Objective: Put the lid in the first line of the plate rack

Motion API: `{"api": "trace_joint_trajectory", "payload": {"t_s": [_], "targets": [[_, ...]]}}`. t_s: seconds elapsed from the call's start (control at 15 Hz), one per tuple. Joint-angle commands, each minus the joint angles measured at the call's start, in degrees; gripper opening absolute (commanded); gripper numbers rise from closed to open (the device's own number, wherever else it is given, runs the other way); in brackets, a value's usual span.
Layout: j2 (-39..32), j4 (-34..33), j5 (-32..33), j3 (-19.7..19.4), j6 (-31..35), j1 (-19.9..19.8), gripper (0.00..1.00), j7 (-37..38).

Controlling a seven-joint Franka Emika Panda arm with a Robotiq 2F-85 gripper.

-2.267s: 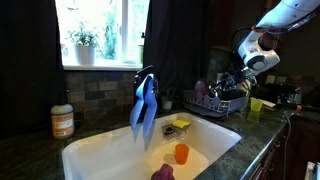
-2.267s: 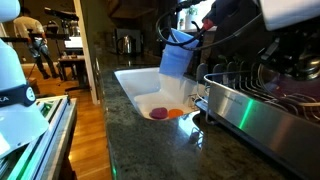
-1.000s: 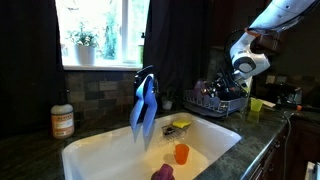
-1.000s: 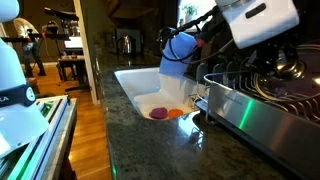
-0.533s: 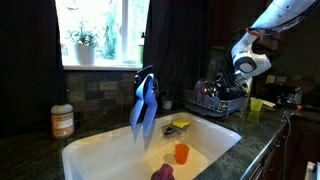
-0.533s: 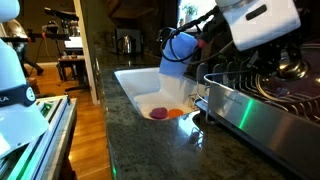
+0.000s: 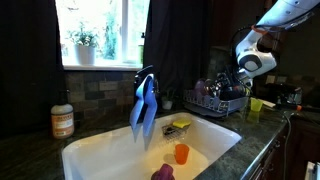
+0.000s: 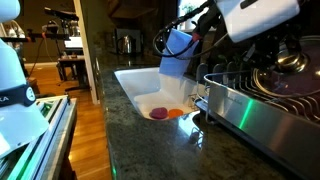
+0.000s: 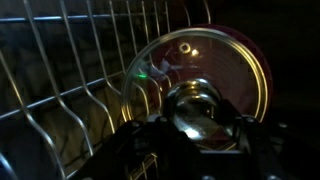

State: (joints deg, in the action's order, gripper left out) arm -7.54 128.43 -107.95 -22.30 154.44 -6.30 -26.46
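I should raise my gripper slightly next, then lower the lid's rim into the rack (image 7: 231, 101).
In the wrist view the lid (image 9: 235, 60), round see-through glass with a silvery rim and a shiny knob (image 9: 195, 105), stands tilted just beside the upright wires of the plate rack (image 9: 70, 95). My gripper (image 9: 198, 135) has its dark fingers close on either side of the knob and looks shut on it. In an exterior view the gripper (image 7: 241, 84) hangs over the dark wire rack (image 7: 220, 101) at the right of the sink. The rack (image 8: 262, 100) and the lid's knob (image 8: 290, 63) also show in an exterior view, under the arm's white wrist.
A white sink (image 7: 95, 148) holds an orange cup (image 7: 181, 153), a purple thing (image 7: 162, 173) and a yellow sponge (image 7: 181, 124). A blue cloth (image 7: 145, 105) hangs over the faucet. A yellow-green cup (image 7: 256, 106) stands right of the rack, a bottle (image 7: 62, 121) on the left counter.
The arm came in over the rack, and in the last half second the gripper has shifted slightly with the lid's knob still between its fingers.
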Motion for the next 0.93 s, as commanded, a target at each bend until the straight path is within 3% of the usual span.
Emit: {"api": "trace_joint_trajectory", "payload": {"t_s": [0.0, 0.2, 0.27, 0.4, 0.87], "targets": [[6.7, 4.0, -2.8, -1.0, -2.7, -0.8, 0.24, -5.8], [6.5, 3.8, -0.9, -1.5, -7.2, -1.5, 0.24, -6.0], [6.2, 3.7, 0.4, 1.2, -9.2, -4.5, 0.24, -4.6], [4.7, 3.4, 1.6, 1.7, -12.6, -5.7, 0.24, -2.9], [1.1, 1.7, -1.1, 3.0, -10.5, -7.3, 0.24, -2.5]]}}
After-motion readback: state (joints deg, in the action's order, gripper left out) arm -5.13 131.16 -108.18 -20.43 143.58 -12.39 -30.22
